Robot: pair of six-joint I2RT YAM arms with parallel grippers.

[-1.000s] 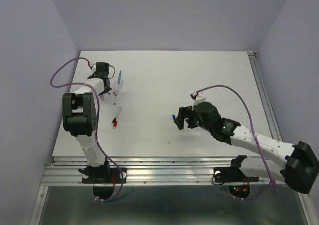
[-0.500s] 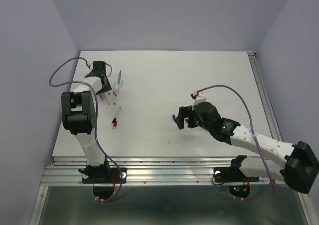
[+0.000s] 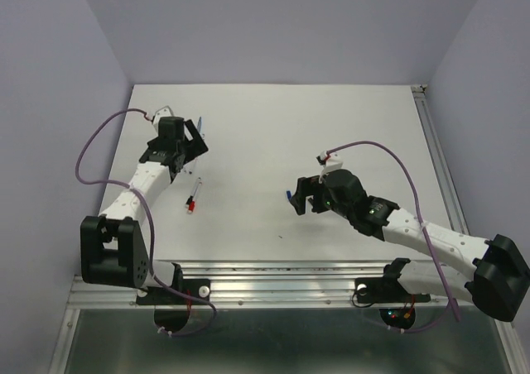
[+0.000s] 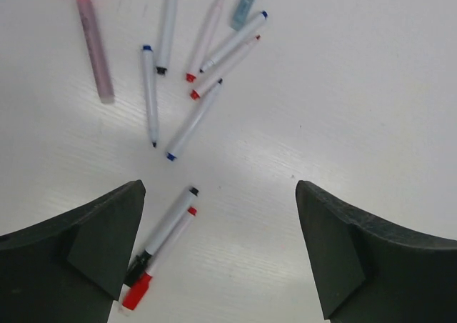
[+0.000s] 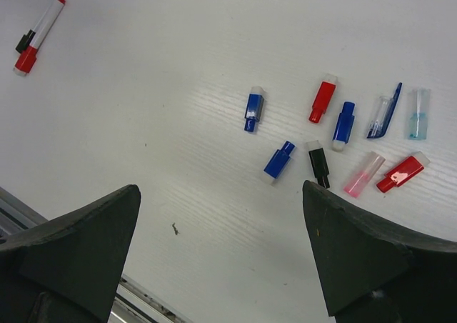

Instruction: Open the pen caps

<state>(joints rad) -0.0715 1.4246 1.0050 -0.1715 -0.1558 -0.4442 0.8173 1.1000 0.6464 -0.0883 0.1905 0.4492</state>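
The robot should next lower its left gripper and pull it back onto the white body of the black-capped pen (image 3: 196,184), because that pen is below the gripper, nearer the robot's base.
Loose pen caps lie in the right wrist view beyond my open right gripper (image 5: 221,191): blue ones (image 5: 253,108), (image 5: 278,160), two red ones (image 5: 322,100), a black one (image 5: 318,164), a pink one (image 5: 364,173) and a light blue one (image 5: 418,114). From above, one blue cap (image 3: 288,196) shows beside the right gripper (image 3: 298,198). My left gripper (image 4: 220,194) is open and empty over the table. Just past its left finger lie two capped pens, one with a red cap (image 4: 137,293), one with a black cap (image 4: 139,264). Several uncapped pens (image 4: 193,119) lie farther off.
A pinkish marker (image 4: 93,48) and a light blue pen (image 4: 246,1) lie at the far edge of the pen cluster. The two capped pens (image 3: 192,197) lie near the left arm in the top view. The table's metal rail (image 3: 273,279) runs along the near edge.
The left gripper has opened from shut to wide. Its arm has risen and drawn back, with the wrist now over the pens. The right arm has not moved.
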